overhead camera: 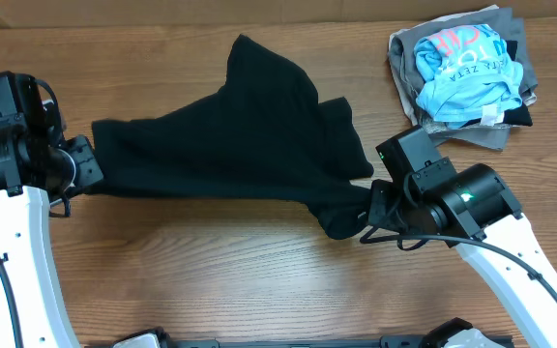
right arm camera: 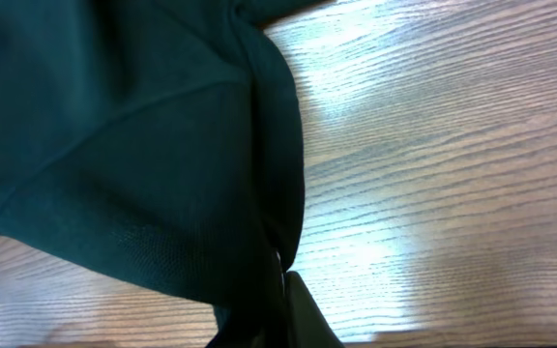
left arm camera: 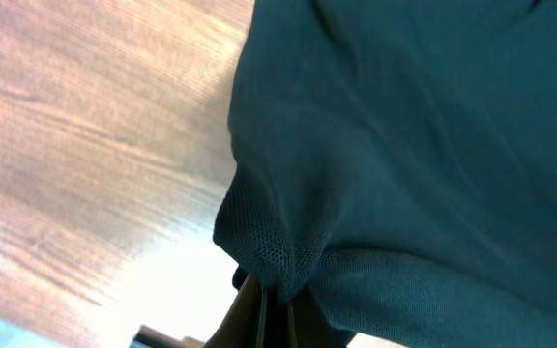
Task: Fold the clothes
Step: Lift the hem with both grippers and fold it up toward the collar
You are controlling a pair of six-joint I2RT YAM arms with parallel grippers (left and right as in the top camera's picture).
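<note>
I should next move my right gripper away from my base, lower it onto the shirt and let go of the fold.
The black shirt point(overhead camera: 240, 135) is stretched across the middle of the wooden table, with one part reaching toward the far edge. My left gripper point(overhead camera: 87, 162) is shut on its left edge. My right gripper point(overhead camera: 373, 203) is shut on its lower right corner, where the fabric bunches. In the left wrist view the shirt point(left arm camera: 424, 145) fills the right side and its mesh edge is pinched between the fingers point(left arm camera: 271, 300). In the right wrist view the shirt point(right arm camera: 114, 145) fills the left side and a fold runs down into the jaws point(right arm camera: 280, 280). The white neck tag is hidden.
A pile of folded garments point(overhead camera: 462, 72) lies at the back right: a light blue shirt with pink lettering on grey and black pieces. Bare wood point(overhead camera: 220, 271) runs along the near side. The table's far edge point(overhead camera: 114, 21) is at the top.
</note>
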